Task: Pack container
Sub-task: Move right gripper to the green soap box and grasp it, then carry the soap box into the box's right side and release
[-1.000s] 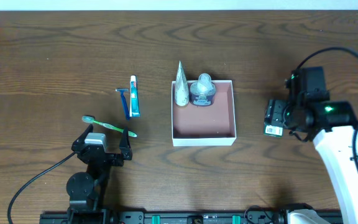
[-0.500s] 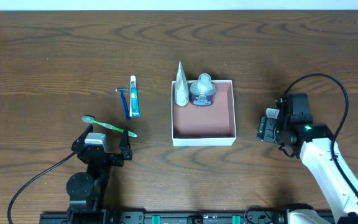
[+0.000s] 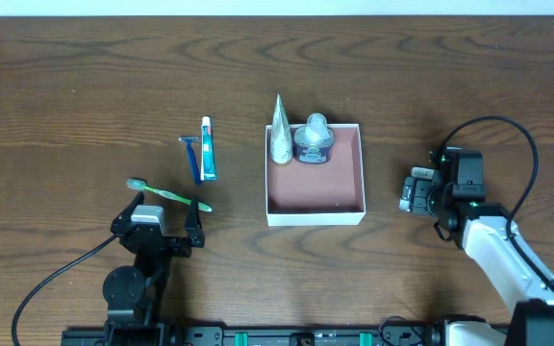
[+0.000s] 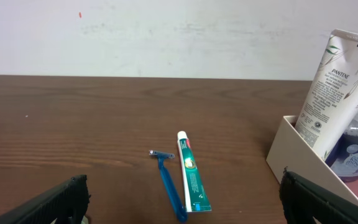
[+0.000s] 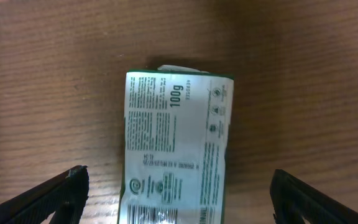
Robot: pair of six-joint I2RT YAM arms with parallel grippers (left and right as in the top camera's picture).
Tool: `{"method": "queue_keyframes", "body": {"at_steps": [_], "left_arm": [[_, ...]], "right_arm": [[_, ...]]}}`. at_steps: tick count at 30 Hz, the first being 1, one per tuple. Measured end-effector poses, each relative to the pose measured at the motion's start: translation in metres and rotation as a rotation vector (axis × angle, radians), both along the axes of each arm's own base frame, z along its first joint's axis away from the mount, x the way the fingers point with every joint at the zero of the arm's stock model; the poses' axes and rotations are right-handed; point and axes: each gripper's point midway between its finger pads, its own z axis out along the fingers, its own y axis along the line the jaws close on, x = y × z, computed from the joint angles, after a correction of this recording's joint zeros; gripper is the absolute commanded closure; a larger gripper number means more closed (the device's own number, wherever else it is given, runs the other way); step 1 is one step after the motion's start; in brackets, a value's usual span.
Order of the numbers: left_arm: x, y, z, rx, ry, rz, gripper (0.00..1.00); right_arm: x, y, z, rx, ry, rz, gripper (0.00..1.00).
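My right gripper is going down to the white-and-green packet (image 5: 174, 153) next, and then it will close across the packet's long sides.
The container (image 3: 315, 218) is a white-walled square box with a pinkish-brown floor. A white Pantene tube (image 3: 279, 135) and a round clear bottle (image 3: 313, 142) stand at its far wall. To its left lie a toothpaste tube (image 3: 209, 150), a blue razor (image 3: 193, 157) and a green toothbrush (image 3: 167, 195). My left gripper (image 3: 159, 215) is open near the toothbrush, holding nothing. My right gripper (image 3: 415, 194) hangs open over a white-and-green packet (image 5: 178, 146) lying flat on the table. Wood shows between the packet and each finger (image 5: 66, 194).
In the left wrist view the razor (image 4: 169, 182) and toothpaste tube (image 4: 191, 174) lie ahead between my fingers, with the container's left wall (image 4: 291, 149) and the Pantene tube (image 4: 331, 87) at the right. A black cable (image 3: 522, 144) loops behind the right arm.
The right arm has folded down towards the front of the table, its gripper shifting slightly left over the packet with the jaws staying open. The left arm and the toiletries have not moved.
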Motion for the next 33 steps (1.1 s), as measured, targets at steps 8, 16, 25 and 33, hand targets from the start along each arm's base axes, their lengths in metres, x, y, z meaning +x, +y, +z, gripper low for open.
{"method": "queue_keyframes", "body": {"at_steps": [8, 16, 25, 33], "left_arm": [[0.0, 0.0, 0.0, 0.0, 0.0, 0.0, 0.02], [0.0, 0.0, 0.0, 0.0, 0.0, 0.0, 0.02], [0.0, 0.0, 0.0, 0.0, 0.0, 0.0, 0.02], [0.0, 0.0, 0.0, 0.0, 0.0, 0.0, 0.02]], "right_arm": [[0.002, 0.0, -0.024, -0.013, 0.049, 0.025, 0.09], [0.007, 0.0, -0.027, -0.01, 0.04, 0.056, 0.34], [0.009, -0.004, -0.026, -0.018, 0.032, 0.054, 0.5], [0.013, 0.006, -0.017, 0.038, 0.071, 0.078, 0.53]]}}
